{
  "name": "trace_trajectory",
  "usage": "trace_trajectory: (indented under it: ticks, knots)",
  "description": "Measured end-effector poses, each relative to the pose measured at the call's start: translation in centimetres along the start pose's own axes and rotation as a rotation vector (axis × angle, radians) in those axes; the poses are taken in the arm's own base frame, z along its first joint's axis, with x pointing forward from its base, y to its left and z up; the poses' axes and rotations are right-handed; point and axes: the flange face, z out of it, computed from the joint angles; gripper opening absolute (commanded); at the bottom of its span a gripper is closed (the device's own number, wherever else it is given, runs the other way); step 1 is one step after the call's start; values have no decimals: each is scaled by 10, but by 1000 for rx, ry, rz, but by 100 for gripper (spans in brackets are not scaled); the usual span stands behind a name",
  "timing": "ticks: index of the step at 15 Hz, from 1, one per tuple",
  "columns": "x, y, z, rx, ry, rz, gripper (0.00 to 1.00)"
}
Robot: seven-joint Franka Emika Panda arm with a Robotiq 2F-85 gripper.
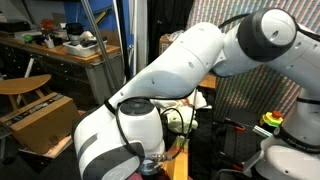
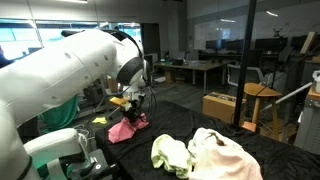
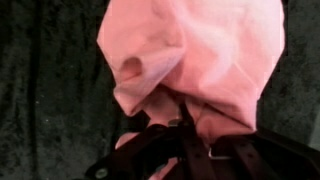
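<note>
The pink cloth (image 2: 127, 130) lies apart from the other cloths, so I should raise my gripper, carry the fold over the pale cream-pink cloth and release it there.
A pink cloth (image 3: 190, 50) lies bunched on a dark fabric-covered table (image 3: 40, 90). In the wrist view my gripper (image 3: 185, 122) comes in from the bottom, its two dark fingers drawn close together with a fold of the pink cloth pinched between them. In an exterior view the gripper (image 2: 135, 107) points down onto the top of the pink cloth (image 2: 127, 130), which rests in a heap on the table. The gripper's tips are out of sight below the lower edge in the exterior view from the opposite side.
A yellow-green cloth (image 2: 170, 153) and a pale cream-pink cloth (image 2: 225, 155) lie on the black table nearer the camera. A cardboard box (image 2: 220, 105) and a wooden stool (image 2: 258, 100) stand beyond the table. A red stop button (image 1: 272, 120) sits beside the arm.
</note>
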Motion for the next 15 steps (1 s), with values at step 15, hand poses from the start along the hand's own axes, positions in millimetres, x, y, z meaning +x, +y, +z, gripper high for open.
trace_trajectory:
  ticks: [15]
  knots:
    - [-49, 29, -28, -340, 14, -62, 7]
